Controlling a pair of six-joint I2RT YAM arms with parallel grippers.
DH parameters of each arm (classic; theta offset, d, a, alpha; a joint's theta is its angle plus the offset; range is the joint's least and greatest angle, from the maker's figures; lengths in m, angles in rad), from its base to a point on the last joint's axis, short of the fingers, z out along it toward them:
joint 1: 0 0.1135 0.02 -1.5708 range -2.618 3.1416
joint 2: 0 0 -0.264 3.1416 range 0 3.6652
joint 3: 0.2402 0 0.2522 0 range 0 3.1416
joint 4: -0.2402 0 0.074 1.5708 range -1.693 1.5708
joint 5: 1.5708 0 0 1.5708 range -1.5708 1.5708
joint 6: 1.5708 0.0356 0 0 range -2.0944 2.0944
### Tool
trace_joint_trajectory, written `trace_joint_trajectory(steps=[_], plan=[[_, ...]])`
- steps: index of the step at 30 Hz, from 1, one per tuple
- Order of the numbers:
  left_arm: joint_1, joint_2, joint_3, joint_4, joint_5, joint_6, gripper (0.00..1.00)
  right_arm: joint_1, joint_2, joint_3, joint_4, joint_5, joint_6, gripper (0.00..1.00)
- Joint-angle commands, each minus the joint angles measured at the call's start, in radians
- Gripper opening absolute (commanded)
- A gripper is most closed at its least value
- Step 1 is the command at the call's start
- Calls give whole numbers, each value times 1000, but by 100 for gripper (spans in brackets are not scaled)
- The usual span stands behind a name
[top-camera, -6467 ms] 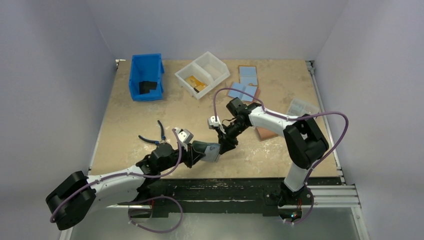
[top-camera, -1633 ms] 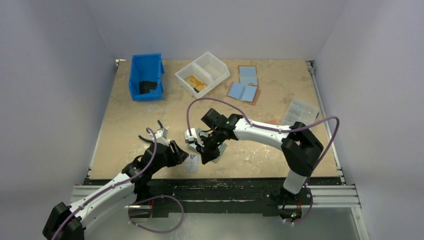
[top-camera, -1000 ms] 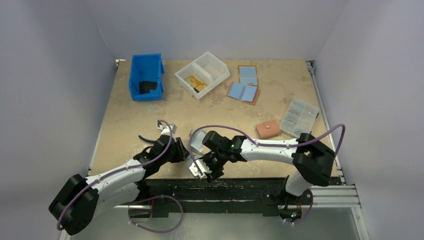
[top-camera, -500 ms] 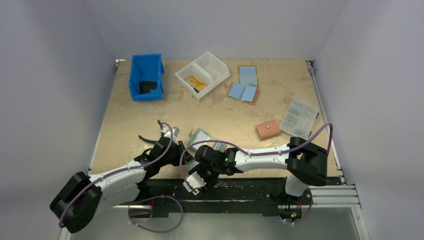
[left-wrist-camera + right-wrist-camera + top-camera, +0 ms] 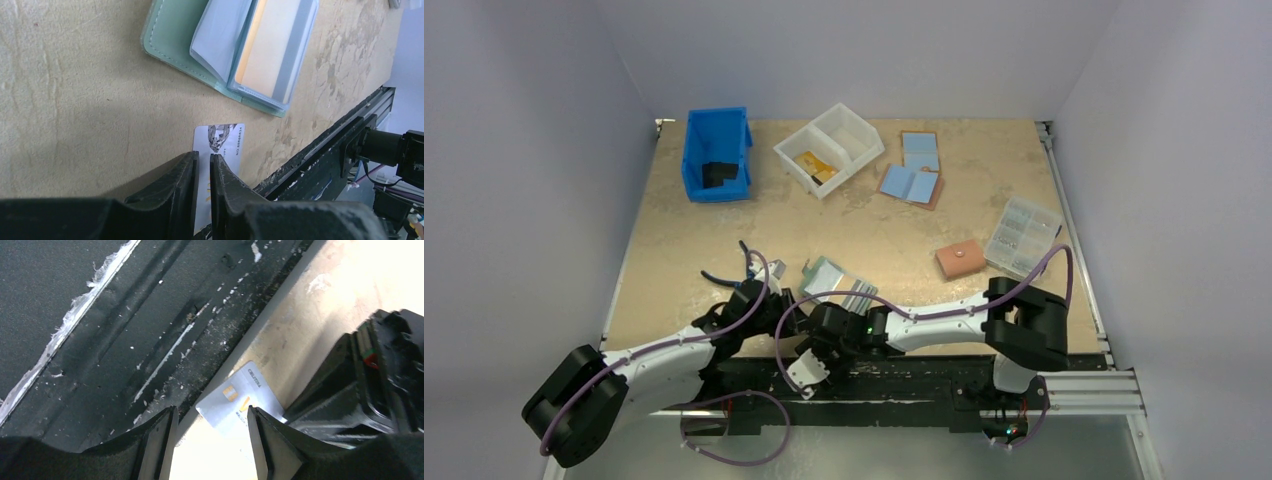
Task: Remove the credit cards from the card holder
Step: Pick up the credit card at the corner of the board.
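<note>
I need to ease my right gripper, open and fingers first, onto the white card's overhanging edge next. The edge sticks out past the tabletop, so there is room under it for one finger.
The teal card holder lies open on the table, and the left wrist view shows its clear sleeves, with a tan-orange card in one. A white credit card lies flat at the table's front edge. In the right wrist view it overhangs the edge. My left gripper stands on this card with its jaws almost together and a thin gap between them. It also shows in the top view. My right gripper is open, level with the table edge and facing the card. It shows in the top view. No dark card is in view.
A blue bin with a dark flat item and a white two-part tray stand at the back. Light-blue-and-brown wallets, a salmon wallet and a clear parts box lie on the right. Cutters lie on the left. The black rail runs below the edge.
My right arm has let go of the card holder and swung down to the front edge, over the black rail. The holder now lies open on the table. My left gripper has moved onto the white card.
</note>
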Motion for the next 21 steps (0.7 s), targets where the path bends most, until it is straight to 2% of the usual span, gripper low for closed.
trace_joint_trajectory(steps=[1,9,13,17,21], plan=[[-11,4,-27,-37,19,-10,18,24,20,-15,40,61,-12,61],[-11,-5,-31,-34,40,-13,18,48,45,-41,84,129,-25,59],[-11,-17,-31,-42,56,-12,17,65,49,-54,106,167,-38,55],[-11,-49,-27,-73,56,-12,17,71,29,-53,99,170,-40,44],[-11,-97,-13,-119,41,-19,17,71,2,-36,61,150,-37,28]])
